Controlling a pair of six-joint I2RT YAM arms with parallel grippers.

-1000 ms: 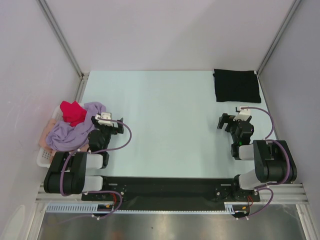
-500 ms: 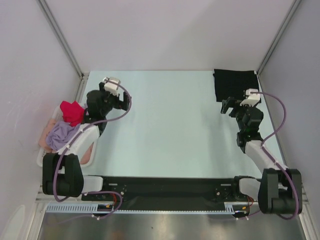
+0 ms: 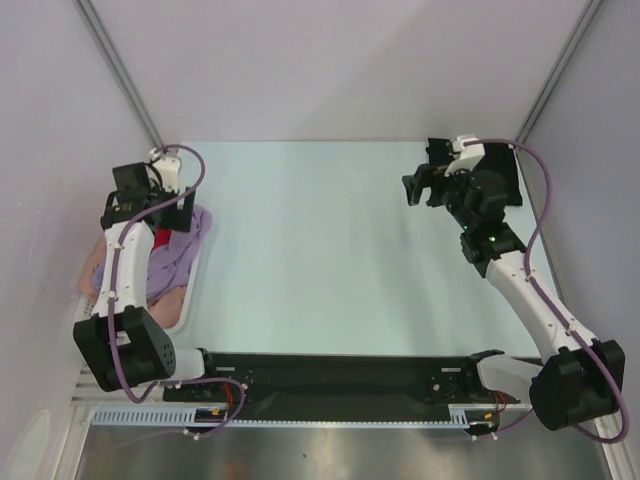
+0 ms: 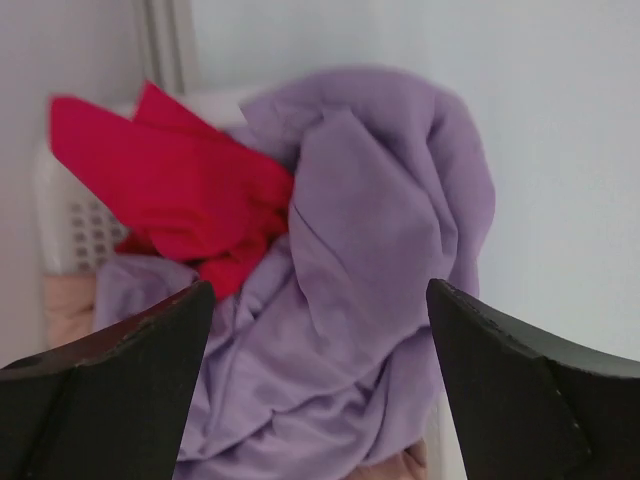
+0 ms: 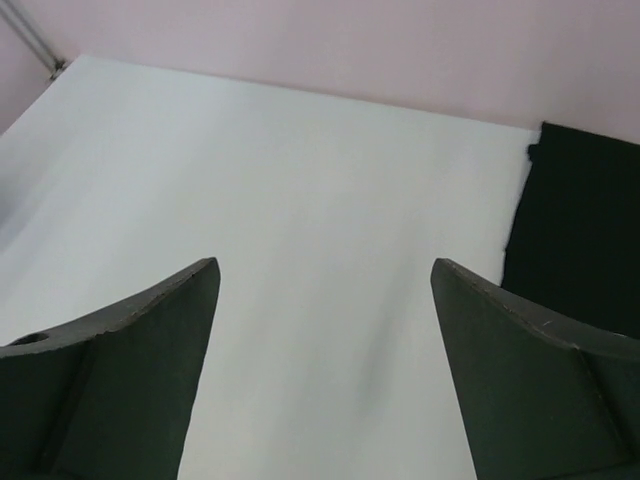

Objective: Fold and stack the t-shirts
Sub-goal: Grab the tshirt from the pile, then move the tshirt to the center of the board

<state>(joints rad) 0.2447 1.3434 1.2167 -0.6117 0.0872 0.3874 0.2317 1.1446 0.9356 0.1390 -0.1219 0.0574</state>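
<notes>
The lavender t-shirt on top has a raised fold between my open fingers, so my left gripper will next go down to that fold's near end (image 3: 177, 253) (image 4: 338, 338).
The lavender t-shirt (image 3: 178, 255) lies crumpled on top of the white basket (image 3: 192, 287) at the left table edge. In the left wrist view the lavender shirt (image 4: 370, 250) fills the middle, with the magenta-red shirt (image 4: 170, 180) behind it and a bit of peach-pink cloth (image 4: 65, 300) below. My left gripper (image 3: 160, 210) hovers over this pile, open and empty (image 4: 318, 290). The black folded shirt (image 3: 508, 175) lies at the far right corner; it also shows in the right wrist view (image 5: 580, 220). My right gripper (image 3: 420, 190) is open and empty (image 5: 325, 265) above bare table, left of the black shirt.
The pale table top (image 3: 330, 240) spreads between the arms. Grey walls and metal corner posts (image 3: 120, 70) close the far side and both sides. The basket's white lattice wall (image 4: 75, 225) shows behind the red shirt. Peach cloth (image 3: 92, 262) hangs at the basket's left.
Both arms have risen from their folded rest and reached out. The left gripper swung left over the basket pile; the right gripper moved toward the far side and a little left, beside the black shirt.
</notes>
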